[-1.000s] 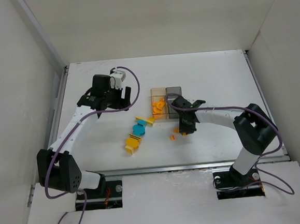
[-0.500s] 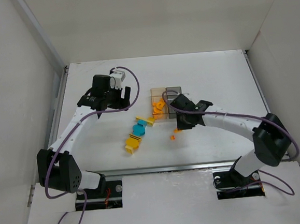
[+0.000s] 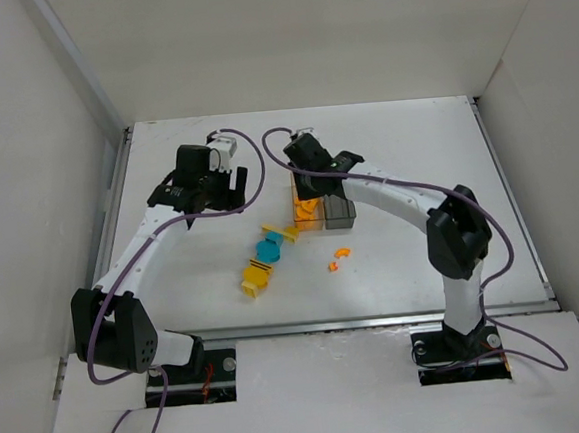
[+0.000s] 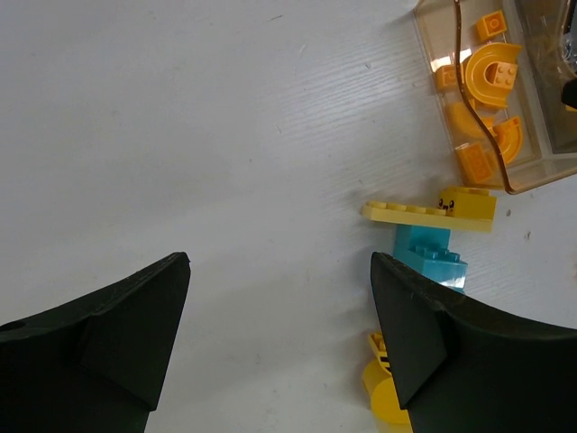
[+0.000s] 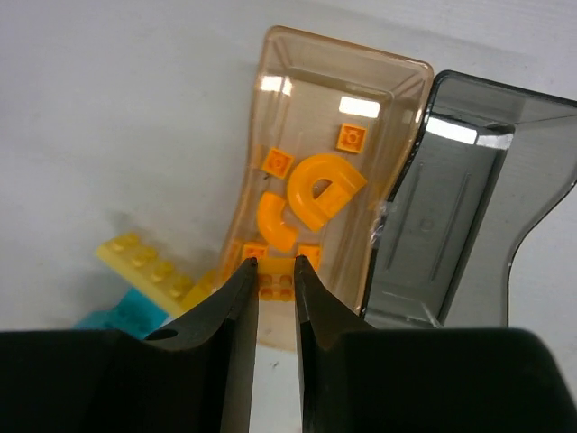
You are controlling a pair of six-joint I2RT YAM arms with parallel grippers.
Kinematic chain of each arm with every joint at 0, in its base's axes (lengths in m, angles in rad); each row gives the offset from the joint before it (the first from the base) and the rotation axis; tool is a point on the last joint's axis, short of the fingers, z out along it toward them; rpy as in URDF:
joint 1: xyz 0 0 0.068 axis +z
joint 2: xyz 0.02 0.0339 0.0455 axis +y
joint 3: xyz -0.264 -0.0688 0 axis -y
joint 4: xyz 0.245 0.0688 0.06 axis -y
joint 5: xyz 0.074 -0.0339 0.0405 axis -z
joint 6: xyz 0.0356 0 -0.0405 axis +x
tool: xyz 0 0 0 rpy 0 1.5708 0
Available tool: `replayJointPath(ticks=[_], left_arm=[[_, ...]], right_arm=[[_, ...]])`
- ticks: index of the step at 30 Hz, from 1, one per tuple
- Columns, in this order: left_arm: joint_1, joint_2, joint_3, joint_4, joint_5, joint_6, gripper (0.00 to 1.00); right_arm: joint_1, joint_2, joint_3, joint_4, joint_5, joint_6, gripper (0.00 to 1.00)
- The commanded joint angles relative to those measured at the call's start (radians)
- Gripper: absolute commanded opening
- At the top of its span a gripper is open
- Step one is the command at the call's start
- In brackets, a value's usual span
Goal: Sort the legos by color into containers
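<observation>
The right gripper lowers a little over the amber box (image 3: 307, 208) next and opens to release the small orange brick, since other orange pieces lie inside.
The amber box (image 3: 307, 213) and the dark grey box (image 3: 340, 210) stand joined at mid-table. My right gripper (image 3: 307, 171) hangs above the amber box (image 5: 262, 108), shut on a small orange brick (image 5: 275, 287). Several orange pieces (image 5: 317, 191) lie inside that box. The grey box (image 5: 469, 207) looks empty. My left gripper (image 3: 235, 188) is open and empty over bare table left of the legos. A yellow plate (image 4: 433, 212), a teal brick (image 4: 431, 257) and a yellow striped piece (image 4: 388, 401) lie beside its right finger (image 4: 424, 334). Two orange pieces (image 3: 339, 258) lie loose in front of the boxes.
White walls close in the table on the left, back and right. The loose yellow plate (image 3: 281, 232), teal brick (image 3: 268, 248) and yellow striped piece (image 3: 257, 275) lie in a diagonal row left of the boxes. The right arm's cable (image 4: 487, 135) crosses over the amber box.
My right gripper has risen from the loose orange pieces in front of the boxes and swung back to above the amber box, carrying an orange brick. The left arm has moved slightly to the left.
</observation>
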Motion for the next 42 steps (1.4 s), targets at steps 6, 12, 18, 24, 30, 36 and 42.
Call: replayJointPath(ticks=[6, 12, 18, 24, 30, 36, 42], left_arm=[[0.027, -0.003, 0.015, 0.024, -0.023, -0.002, 0.78], [0.027, 0.006, 0.015, 0.024, -0.023, -0.002, 0.78], [0.027, 0.006, 0.015, 0.024, -0.014, -0.002, 0.78], [0.027, 0.006, 0.015, 0.024, -0.014, -0.002, 0.78], [0.027, -0.003, 0.015, 0.024, -0.014, -0.002, 0.78], [0.027, -0.012, 0.015, 0.024, -0.005, -0.002, 0.78], [0.027, -0.021, 0.005, 0.024, 0.015, -0.002, 0.78]], right_arm=[[-0.038, 0.100, 0.121, -0.057, 0.015, -0.067, 0.23], [-0.038, 0.110, 0.121, -0.057, -0.006, -0.067, 0.33], [-0.047, 0.120, 0.121, -0.057, -0.028, -0.077, 0.44], [-0.047, 0.120, 0.121, -0.057, -0.039, -0.086, 0.41], [-0.047, 0.041, 0.092, -0.077, -0.039, -0.086, 0.25], [-0.047, -0.145, -0.087, -0.128, -0.035, -0.084, 0.47], [-0.047, -0.315, -0.377, -0.137, -0.134, -0.037, 0.54]])
